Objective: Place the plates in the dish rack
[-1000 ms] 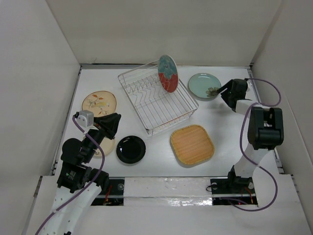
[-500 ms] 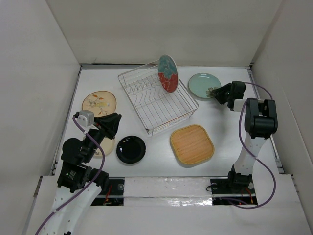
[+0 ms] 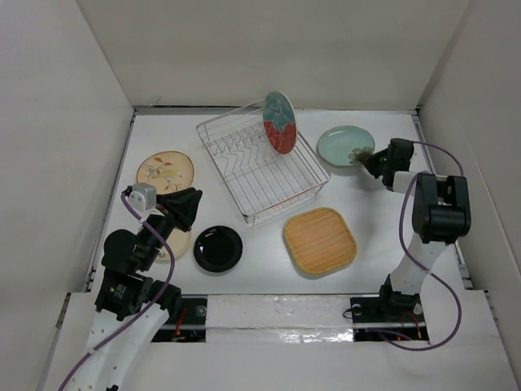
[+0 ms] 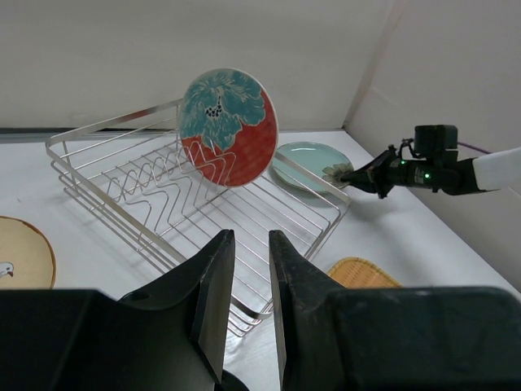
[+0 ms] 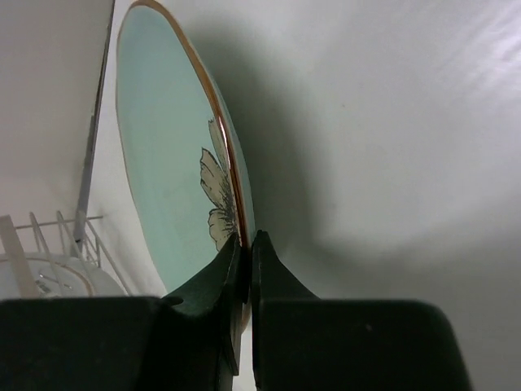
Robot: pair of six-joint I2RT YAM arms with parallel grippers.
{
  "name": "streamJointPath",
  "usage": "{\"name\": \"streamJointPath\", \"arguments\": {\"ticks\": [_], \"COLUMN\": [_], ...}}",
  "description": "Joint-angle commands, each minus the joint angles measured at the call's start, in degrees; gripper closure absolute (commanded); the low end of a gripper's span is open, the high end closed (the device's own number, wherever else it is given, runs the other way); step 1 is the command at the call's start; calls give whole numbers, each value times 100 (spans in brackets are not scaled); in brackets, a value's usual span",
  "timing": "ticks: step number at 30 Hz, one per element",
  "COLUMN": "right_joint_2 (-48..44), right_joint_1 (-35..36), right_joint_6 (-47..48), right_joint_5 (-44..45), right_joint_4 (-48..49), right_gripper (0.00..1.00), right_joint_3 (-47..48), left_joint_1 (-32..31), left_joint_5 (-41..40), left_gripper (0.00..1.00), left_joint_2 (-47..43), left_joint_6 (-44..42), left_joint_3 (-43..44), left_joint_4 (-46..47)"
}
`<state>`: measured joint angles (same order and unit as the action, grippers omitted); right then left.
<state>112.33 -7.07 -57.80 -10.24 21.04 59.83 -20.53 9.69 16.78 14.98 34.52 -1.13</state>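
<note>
My right gripper should next move up, to the left in the top view, then down to the dish rack's bare wires beside the red plate (image 3: 279, 122) and release there.
The silver wire dish rack (image 3: 259, 169) stands at the table's middle back, with the red patterned plate (image 3: 279, 122) upright in its far right corner. To its right lies the pale green plate (image 3: 342, 144), and my right gripper (image 3: 368, 159) is shut on its near right rim. In the right wrist view the fingers (image 5: 247, 239) pinch the gold-edged rim of that plate (image 5: 163, 163). My left gripper (image 3: 184, 208) hovers at the left, narrowly open and empty (image 4: 249, 238), above a partly hidden cream plate (image 3: 177, 245). Flat on the table lie the tan floral plate (image 3: 165, 171), the black plate (image 3: 217, 248) and the bamboo plate (image 3: 319, 239).
White walls close in the table on the left, back and right. The right arm's cable (image 3: 444, 145) loops near the right wall. The rack's rows of tines (image 4: 163, 183) stand bare left of the red plate (image 4: 228, 126).
My right gripper has closed on the pale green plate's rim, and the plate has shifted slightly to the right. The left arm has not moved.
</note>
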Motion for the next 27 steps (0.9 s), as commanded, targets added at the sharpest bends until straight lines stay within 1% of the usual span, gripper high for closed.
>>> {"name": "streamJointPath", "arguments": {"ticks": [1,2,4,5,9,10,11,13,14,17,19,20,21,23,24,25,26,27], "right_joint_2": [-1352,-1850,-2336,-2783,-3655,-3753,-3815,-3850,-3833,-3562,-3333,-3071,-2938,-2465,-2288,-2103,-1919,-1578], "right_joint_1": [117,170,381,451,926,1057,1363,1707,2057,2525,2973,3123,3420,3677,3800,3992,4081,4152], "right_joint_6": [399,532,856,945,1577,1779,2190,2770,2948,3501,3792,4081,4214,4696,4821,4944,5145,5226], "right_joint_5": [820,1205,1532,1821,2281,2333,2403,2447,2561,2597,2641,2833,2939,3210,3378,3519,3772,3905], "right_joint_4": [551,411,287,209,234,147,-63,-266,-397,-818,-1039,-1293,-1400,-1741,-1891,-2041,-2364,-2480], "right_gripper": [100,100,100,100,100,100,100,100,100,100,100,100,100,100,100,100,100,100], "right_joint_3": [-103,-121,-139,-139,-25,263,440,809,1124,1687,2303,2522,2933,3366,3577,4058,4280,4482], "left_joint_1": [-21,-21,-21,-21,-21,-21,-21,-21,-21,-21,-21,-21,-21,-21,-21,-21,-21,-21], "left_joint_5": [76,77,85,85,103,120,120,138,138,129,147,156,173,182,182,173,173,173], "left_gripper": [79,79,79,79,79,79,79,79,79,79,79,79,79,79,79,79,79,79], "left_joint_2": [63,54,36,36,1,1,-16,-25,-34,-69,-87,-87,-87,-95,-113,-113,-122,-131], "left_joint_6": [-83,-75,-74,-74,-66,-74,-66,-66,-57,-48,-39,-39,-39,-39,-31,-31,-39,-39], "left_joint_3": [63,63,55,55,55,46,46,46,46,37,37,37,28,28,28,28,28,28], "left_joint_4": [288,280,280,288,288,288,288,297,297,288,288,297,297,297,288,288,288,288]}}
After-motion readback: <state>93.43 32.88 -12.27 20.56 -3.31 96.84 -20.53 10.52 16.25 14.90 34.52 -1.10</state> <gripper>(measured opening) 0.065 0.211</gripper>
